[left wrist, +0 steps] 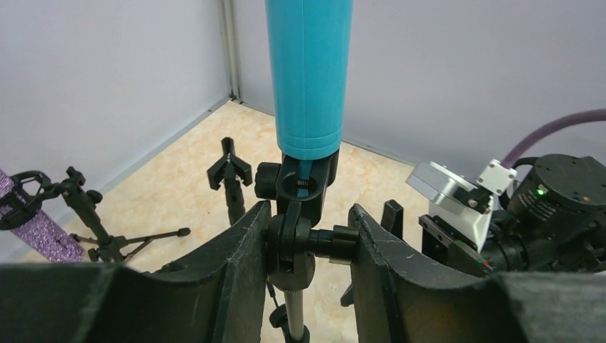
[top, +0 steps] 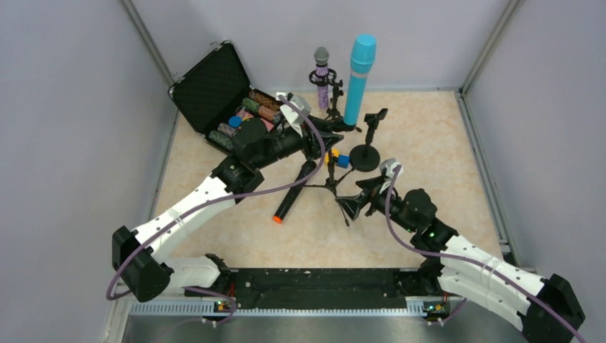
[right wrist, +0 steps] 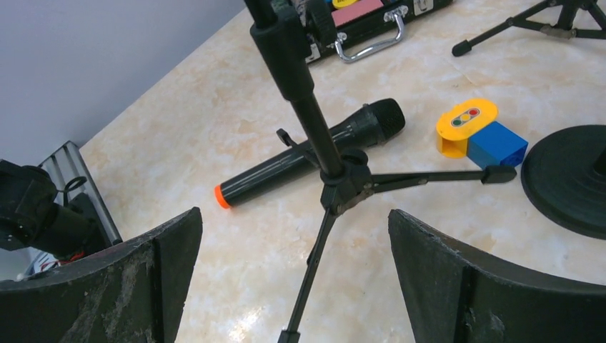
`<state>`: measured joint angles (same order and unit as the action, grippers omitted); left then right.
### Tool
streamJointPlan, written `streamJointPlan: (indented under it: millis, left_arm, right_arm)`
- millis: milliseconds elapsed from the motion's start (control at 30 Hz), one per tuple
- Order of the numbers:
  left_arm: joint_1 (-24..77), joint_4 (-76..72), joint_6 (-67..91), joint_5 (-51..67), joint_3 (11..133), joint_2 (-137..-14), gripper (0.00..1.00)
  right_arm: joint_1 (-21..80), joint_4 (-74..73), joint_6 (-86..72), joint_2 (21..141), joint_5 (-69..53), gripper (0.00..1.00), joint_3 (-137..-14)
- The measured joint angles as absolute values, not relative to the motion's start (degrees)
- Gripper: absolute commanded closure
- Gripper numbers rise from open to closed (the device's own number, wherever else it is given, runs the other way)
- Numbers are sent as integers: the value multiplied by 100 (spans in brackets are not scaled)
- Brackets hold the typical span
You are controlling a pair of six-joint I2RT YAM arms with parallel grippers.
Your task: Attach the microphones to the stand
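Note:
The left gripper swings to the left in the top view next to release the tripod, as bare tabletop (top: 194, 171) beside the open case lies that way.
The light-blue microphone (top: 361, 75) (left wrist: 309, 71) stands upright in the clip of a tripod stand (right wrist: 336, 171). My left gripper (top: 325, 137) (left wrist: 309, 232) is shut on that stand's swivel joint (left wrist: 307, 239), just below the clip. The glittery purple microphone (top: 322, 77) (left wrist: 32, 225) sits in another stand at the back. On the table beside the tripod's legs lies the black microphone (top: 294, 191) (right wrist: 307, 153) with an orange end. My right gripper (top: 357, 204) (right wrist: 293, 218) hangs open over one tripod leg, holding nothing.
A round-based stand (top: 365, 153) (right wrist: 572, 179) with an empty clip (left wrist: 230, 170) is right of the tripod. An open black case (top: 214, 89) of coloured rolls lies at the back left. A yellow-and-blue toy block (right wrist: 475, 132) rests near the round base.

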<state>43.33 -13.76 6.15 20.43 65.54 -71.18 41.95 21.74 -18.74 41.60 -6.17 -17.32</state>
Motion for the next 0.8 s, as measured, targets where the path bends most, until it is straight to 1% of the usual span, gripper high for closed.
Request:
streamJointPlan:
  millis: [300,567,800]
  left_arm:
    - [3286,-1673,1111,2512,6405,-7227,100]
    - [2622,-1660,1079,2508,6300,-7177,100]
    - [2075,-1479,1041,2250,5944,-6799,100]
  right_arm:
    - [4195,2014,-1931,4198,-679,1,-1732]
    - [4195,2012,-1935,4499,-773,1,-1732]
    - [4195,2012,-1970,4539,-808,1,-1732]
